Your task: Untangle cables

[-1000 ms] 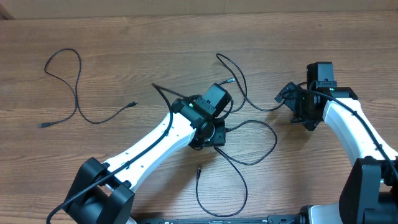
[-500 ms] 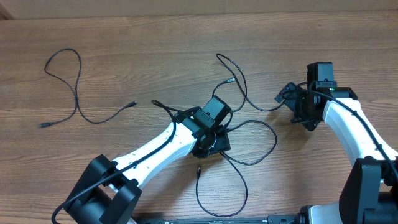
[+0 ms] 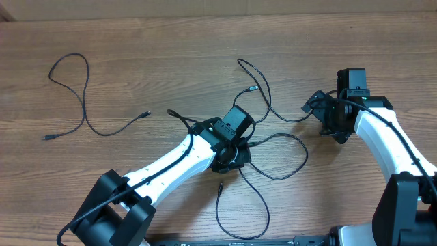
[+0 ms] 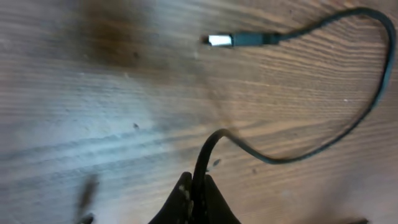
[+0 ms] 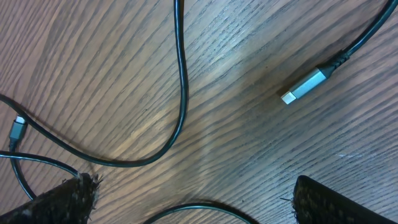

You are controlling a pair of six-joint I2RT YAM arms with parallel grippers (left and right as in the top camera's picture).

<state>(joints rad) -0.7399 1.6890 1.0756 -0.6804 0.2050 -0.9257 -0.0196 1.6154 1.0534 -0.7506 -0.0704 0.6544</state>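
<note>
The held cable is free of the one at my right gripper, so next my left gripper should go up, swing outward to the left in the overhead view and come down over the cable that lies apart.
Several thin black cables lie on the wooden table. One cable (image 3: 83,102) lies apart at the far left. The others lie in the middle: a loop (image 3: 290,160), a strand (image 3: 263,89) running to the right arm, and a tail (image 3: 242,212) near the front edge. My left gripper (image 3: 232,156) is shut on the cable (image 4: 273,158) with that tail, free of the one at my right gripper; the cord rises from between the fingertips (image 4: 198,196) and curves round to a silver-tipped plug (image 4: 219,40). My right gripper (image 3: 326,117) stands open (image 5: 199,208) over the table, with a cable arc under it and a silver plug (image 5: 303,86) ahead.
The table's far edge (image 3: 205,17) runs along the top. In the right wrist view a long strand (image 5: 181,74) drops from the top and curves left, ending near a small plug (image 5: 17,129).
My left arm has slid a little toward the front, and its gripper has shut on the cable. The loop and the front tail have shifted slightly. The right arm has not moved.
</note>
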